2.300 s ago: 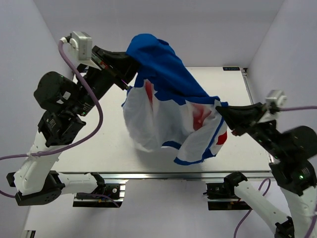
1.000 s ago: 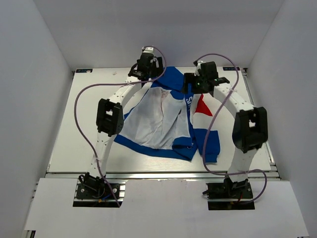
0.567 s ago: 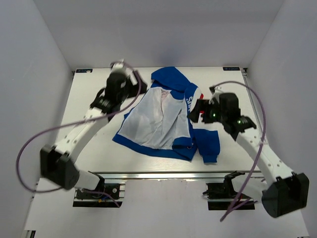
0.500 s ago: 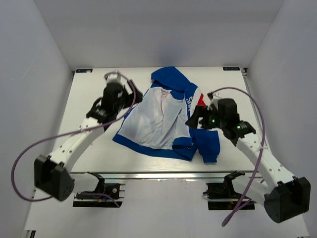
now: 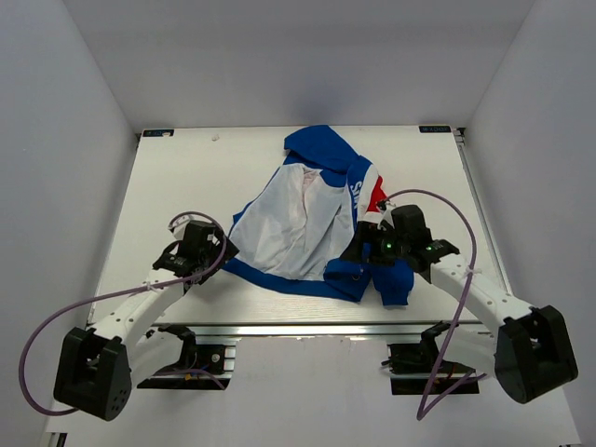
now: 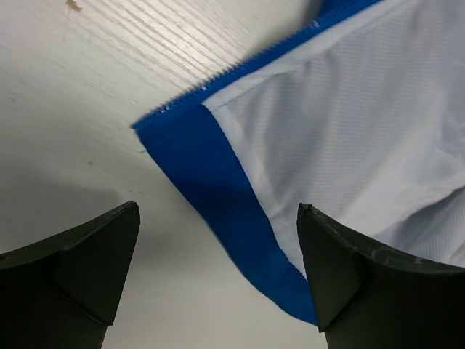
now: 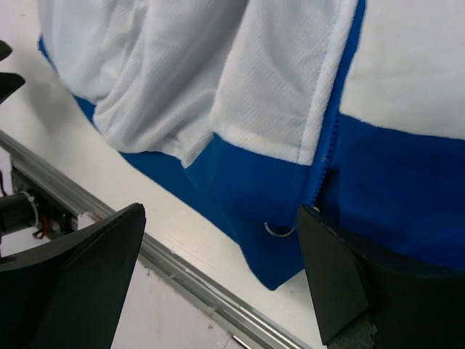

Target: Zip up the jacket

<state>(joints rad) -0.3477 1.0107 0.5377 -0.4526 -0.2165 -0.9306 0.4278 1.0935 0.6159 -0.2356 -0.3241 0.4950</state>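
My left gripper is above the jacket's blue hem band (image 5: 234, 265) (image 6: 211, 182) beside the toothed zipper edge, so next I need to lower it with its open fingertips on both sides of that band and close.
The jacket (image 5: 303, 223) lies unzipped on the table, white lining up, blue hood (image 5: 317, 149) at the far end. My left gripper (image 5: 218, 249) hovers open above the hem at the jacket's near-left corner. In the left wrist view its blue hem band (image 6: 211, 182) and a toothed zipper edge (image 6: 247, 65) lie ahead of the open left gripper (image 6: 218, 273). My right gripper (image 5: 359, 250) is open over the near-right hem. Between the fingers of the right gripper (image 7: 218, 273) I see the blue zipper line (image 7: 330, 138) and a small metal ring (image 7: 276, 230). Neither gripper holds anything.
The table's front metal rail (image 7: 109, 218) runs close under the right gripper. White walls (image 5: 74, 140) enclose the table on three sides. Purple cables (image 5: 56, 317) loop off both arms. Bare tabletop (image 5: 177, 186) lies left of the jacket.
The jacket, held up in the air earlier, now lies flat. Both arms have swung back from the far side toward the near edge, ending low at the jacket's hem. The jaws have opened.
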